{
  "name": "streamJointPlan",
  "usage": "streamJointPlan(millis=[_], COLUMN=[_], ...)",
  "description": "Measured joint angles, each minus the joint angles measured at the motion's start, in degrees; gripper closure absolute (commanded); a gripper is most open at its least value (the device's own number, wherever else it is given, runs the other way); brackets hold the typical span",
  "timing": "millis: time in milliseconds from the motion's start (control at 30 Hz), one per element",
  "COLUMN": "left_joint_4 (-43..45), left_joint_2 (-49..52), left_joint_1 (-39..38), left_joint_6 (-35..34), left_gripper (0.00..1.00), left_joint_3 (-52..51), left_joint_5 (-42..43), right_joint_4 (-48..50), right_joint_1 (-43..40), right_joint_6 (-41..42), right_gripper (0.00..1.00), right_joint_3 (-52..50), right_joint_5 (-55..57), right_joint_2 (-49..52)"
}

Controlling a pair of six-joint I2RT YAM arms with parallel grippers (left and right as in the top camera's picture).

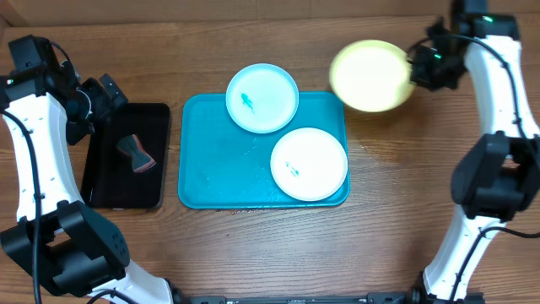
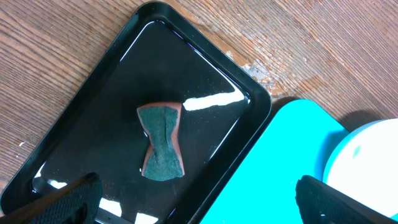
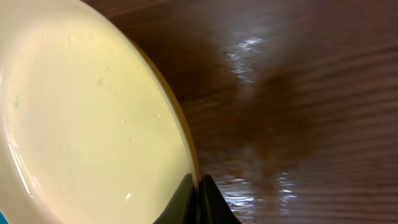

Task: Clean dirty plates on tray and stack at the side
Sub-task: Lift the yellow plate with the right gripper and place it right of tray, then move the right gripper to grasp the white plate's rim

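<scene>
My right gripper will next lower the yellow-green plate onto the bare table beside the teal tray, away from the tray, then open.
The teal tray lies mid-table. A pale blue plate with a green smear rests on its far edge. A white plate with a small smear sits on its right part. My right gripper is shut on the rim of the yellow-green plate and holds it above the table, right of the tray; the right wrist view shows its face pinched between the fingers. My left gripper is open and empty above the black tray, near a sponge.
The narrow black tray with the green and brown sponge lies left of the teal tray. Bare wooden table surrounds both trays. A cardboard wall runs along the far edge.
</scene>
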Motion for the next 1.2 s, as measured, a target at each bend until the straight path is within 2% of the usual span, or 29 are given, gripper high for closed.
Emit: streamJointPlan(millis=[200, 233, 267, 300, 367, 533, 700, 900, 1067, 1200], left_joint_4=[-0.2, -0.2, -0.2, -0.2, -0.2, -0.2, -0.2, -0.2, -0.4, -0.4], left_joint_2=[0.0, 0.0, 0.0, 0.0, 0.0, 0.0, 0.0, 0.0, 0.0, 0.0], left_joint_1=[0.0, 0.0, 0.0, 0.0, 0.0, 0.0, -0.1, -0.8, -2.4, -2.9], left_joint_6=[0.0, 0.0, 0.0, 0.0, 0.0, 0.0, 0.0, 0.0, 0.0, 0.0], left_gripper=[0.00, 0.00, 0.00, 0.00, 0.00, 0.00, 0.00, 0.00, 0.00, 0.00], left_joint_3=[0.0, 0.0, 0.0, 0.0, 0.0, 0.0, 0.0, 0.0, 0.0, 0.0], left_joint_5=[0.0, 0.0, 0.0, 0.0, 0.0, 0.0, 0.0, 0.0, 0.0, 0.0], right_joint_4=[7.0, 8.5, 9.2, 9.3, 9.1, 3.4, 0.7, 15.3, 26.2, 30.3], right_joint_1=[-5.9, -6.5, -6.8, -7.0, -7.0, -6.9, -5.0, 5.5, 18.7, 26.6], right_joint_6=[-0.3, -0.3, -0.3, -0.4, -0.3, 0.0, -1.0, -4.7, -5.8, -6.3], right_gripper=[0.96, 0.81, 0.60, 0.36, 0.01, 0.00, 0.00, 0.00, 0.00, 0.03], right_joint_3=[-11.2, -13.6, -15.1, -16.3, -16.9, -13.6, -0.8, 4.3, 4.3, 4.4], right_joint_5=[0.6, 0.7, 1.0, 1.2, 1.4, 1.5, -2.9, -8.2, -3.8, 2.6], right_joint_2=[0.0, 0.0, 0.0, 0.0, 0.0, 0.0, -0.1, -2.0, 0.5, 6.3])
